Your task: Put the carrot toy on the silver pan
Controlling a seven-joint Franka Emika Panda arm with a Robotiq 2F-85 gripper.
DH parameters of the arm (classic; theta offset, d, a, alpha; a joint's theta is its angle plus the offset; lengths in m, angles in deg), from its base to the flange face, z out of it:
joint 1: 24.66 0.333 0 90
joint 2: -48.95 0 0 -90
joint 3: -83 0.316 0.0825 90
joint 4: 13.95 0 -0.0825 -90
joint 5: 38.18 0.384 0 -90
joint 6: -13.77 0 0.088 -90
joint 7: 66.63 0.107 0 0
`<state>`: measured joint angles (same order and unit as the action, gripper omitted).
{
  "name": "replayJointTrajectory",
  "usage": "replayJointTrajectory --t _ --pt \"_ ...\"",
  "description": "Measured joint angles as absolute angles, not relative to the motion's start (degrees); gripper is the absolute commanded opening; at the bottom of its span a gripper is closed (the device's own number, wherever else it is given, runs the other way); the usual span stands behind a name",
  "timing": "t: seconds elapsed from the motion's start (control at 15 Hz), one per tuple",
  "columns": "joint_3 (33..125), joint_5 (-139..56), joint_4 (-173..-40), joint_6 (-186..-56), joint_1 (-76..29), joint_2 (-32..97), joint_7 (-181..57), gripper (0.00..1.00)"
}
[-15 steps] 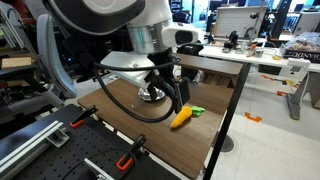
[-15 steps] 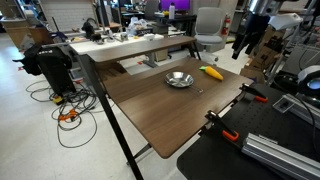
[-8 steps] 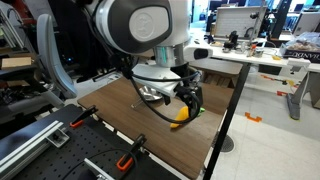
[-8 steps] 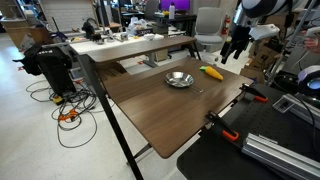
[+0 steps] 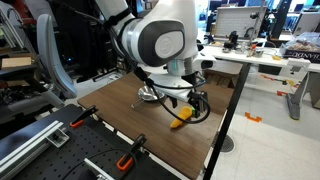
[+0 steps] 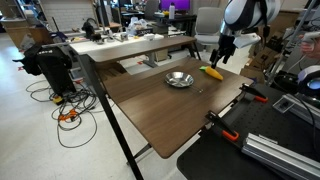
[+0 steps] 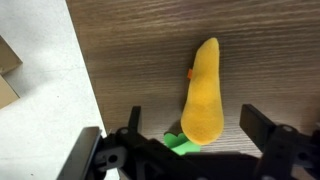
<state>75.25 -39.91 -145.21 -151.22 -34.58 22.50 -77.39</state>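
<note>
The carrot toy [image 5: 186, 114] [image 7: 203, 121] is still below my open fingertips and a little further outward, so I will move my gripper outward and down around it and then close on it.
The carrot toy [image 7: 203, 92] is orange with a green leafy tip and lies flat on the brown wooden table. In the wrist view it points away, its thick end between my open jaws. My gripper [image 7: 195, 125] hovers just above it, fingers on either side, not touching. In both exterior views the carrot [image 5: 180, 117] [image 6: 211, 72] lies near the table's edge under the gripper [image 5: 193, 103] [image 6: 219, 58]. The silver pan [image 6: 180, 79] sits on the table beside the carrot; in an exterior view it [image 5: 150, 96] is partly hidden behind the arm.
The table's edge [image 7: 85, 80] runs close beside the carrot, with floor beyond. Orange clamps [image 6: 226, 132] [image 5: 128, 158] grip the edge of the black board beside the table. Desks, chairs and cables stand around the table.
The arm has swung over and down toward the carrot; the gripper now hangs right above it. Carrot and pan have not moved.
</note>
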Motion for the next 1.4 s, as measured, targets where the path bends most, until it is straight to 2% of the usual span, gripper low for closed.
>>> replayJointTrajectory --t 0.4,0.47,0.53,1.13,1.2,1.33,1.4 --pt "76.95 -39.91 -142.65 -154.96 -34.81 17.64 -77.39 1.00" --pt "77.26 -39.91 -142.42 -155.29 -34.84 17.00 -77.39 0.75" --pt "77.59 -39.91 -142.25 -155.82 -34.90 16.42 -77.39 0.74" --pt "78.93 -39.92 -141.41 -160.15 -35.38 14.10 -77.32 0.05" --pt "78.93 -39.92 -141.24 -160.15 -35.41 14.10 -77.26 0.02" --pt "78.94 -39.91 -140.92 -160.15 -35.43 14.13 -77.02 0.04" --pt "79.07 -39.91 -140.80 -160.14 -35.47 14.22 -76.82 0.02"
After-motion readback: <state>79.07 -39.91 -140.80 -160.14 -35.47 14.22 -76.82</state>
